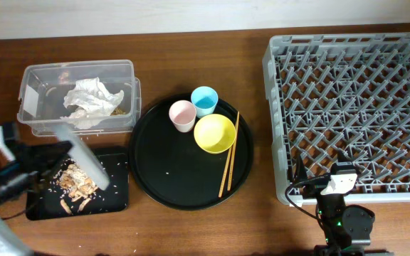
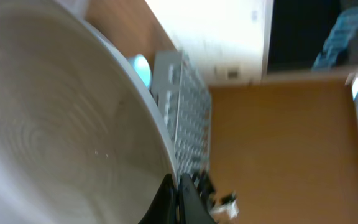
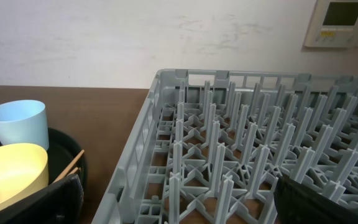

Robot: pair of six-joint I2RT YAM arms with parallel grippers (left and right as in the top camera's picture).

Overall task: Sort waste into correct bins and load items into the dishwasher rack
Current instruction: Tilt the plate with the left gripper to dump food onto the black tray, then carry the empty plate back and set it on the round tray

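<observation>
I will move my left gripper to the right in the overhead view and down to lay the plate (image 1: 84, 160) onto the round tray's bare part (image 1: 169, 168), which has room to release it.
My left gripper (image 1: 64, 151) (image 2: 177, 186) is shut on the rim of the pale grey plate (image 1: 84, 160) (image 2: 55, 124), which is tilted steeply on edge over the shallow black tray (image 1: 116, 195). Food scraps (image 1: 75, 185) lie in that tray. The crumpled white napkin (image 1: 87, 103) sits in the clear box (image 1: 41, 89). On the round black tray (image 1: 176, 171) stand the pink cup (image 1: 182, 115), blue cup (image 1: 204, 101) (image 3: 18, 121) and yellow bowl (image 1: 214, 133) (image 3: 8, 171), with the chopsticks (image 1: 230, 156) beside the bowl. My right gripper (image 1: 333, 181) (image 3: 185, 208) is open at the dishwasher rack's (image 1: 270, 107) (image 3: 142, 137) front left corner.
The rack fills the table's right side and holds nothing. The clear box stands just behind the black tray at the left. Bare wood shows between the round tray and the rack. A wall runs along the far table edge.
</observation>
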